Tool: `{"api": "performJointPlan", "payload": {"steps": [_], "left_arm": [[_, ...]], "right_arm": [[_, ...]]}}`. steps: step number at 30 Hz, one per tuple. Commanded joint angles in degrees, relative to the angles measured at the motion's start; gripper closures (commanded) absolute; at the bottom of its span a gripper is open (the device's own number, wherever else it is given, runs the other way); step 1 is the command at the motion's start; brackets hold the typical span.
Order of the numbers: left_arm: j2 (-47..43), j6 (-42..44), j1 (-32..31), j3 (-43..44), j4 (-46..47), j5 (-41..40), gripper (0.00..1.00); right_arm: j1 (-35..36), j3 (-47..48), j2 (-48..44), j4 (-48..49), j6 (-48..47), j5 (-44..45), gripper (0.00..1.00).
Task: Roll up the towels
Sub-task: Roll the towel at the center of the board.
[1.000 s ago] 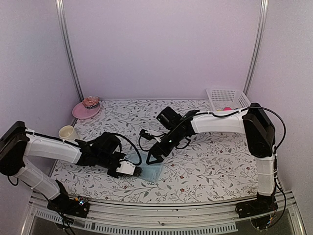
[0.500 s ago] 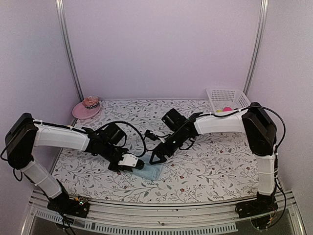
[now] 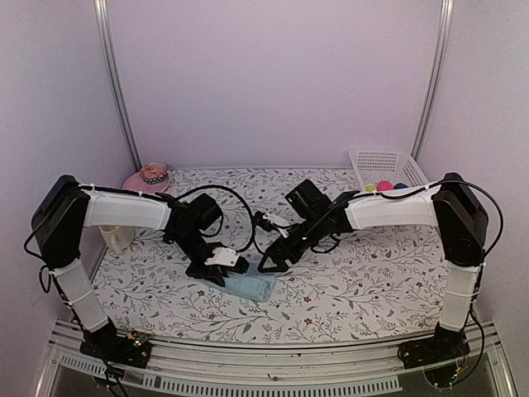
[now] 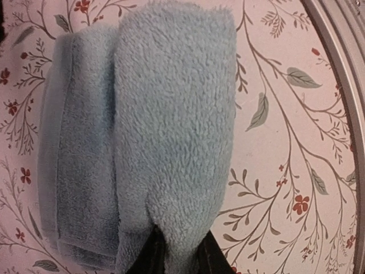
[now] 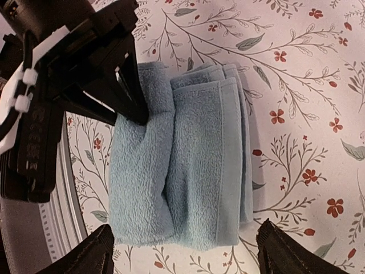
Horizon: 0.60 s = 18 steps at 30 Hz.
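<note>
My right gripper comes down and to the left in the top view onto the towel's unheld end next, which lies below it on that same side.
The pale aqua towel lies partly rolled into a thick bundle on the floral tabletop near the front middle. In the left wrist view the towel has one fold lapped over the rest. My left gripper is shut on the end of that top fold. My right gripper is open wide and hovers just above the towel, touching nothing. The left gripper's fingers also show in the right wrist view, at the towel's far end. The deep royal blue towel is out of view.
A pink plate with a bowl on it sits at the back left. A cream cup stands behind the left arm. A white basket with coloured balls is at the back right. The table's metal front edge runs close to the towel.
My left gripper has swung right and back with the towel's edge, folding it over into a tighter bundle. My right gripper has shifted slightly right and stays open.
</note>
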Motion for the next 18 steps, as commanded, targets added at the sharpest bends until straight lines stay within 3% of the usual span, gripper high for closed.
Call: {"api": "performJointPlan", "payload": {"steps": [1, 18], "left_arm": [[4.18, 1.02, 1.07, 4.34, -8.59, -0.35, 0.82], [12.12, 1.32, 2.88, 15.07, -15.25, -0.93, 0.83]], "right_arm": [[-1.01, 5.26, 6.06, 0.28, 5.8, -6.27, 0.13], [-2.13, 14.49, 18.21, -3.98, 6.22, -18.81, 0.09]]}}
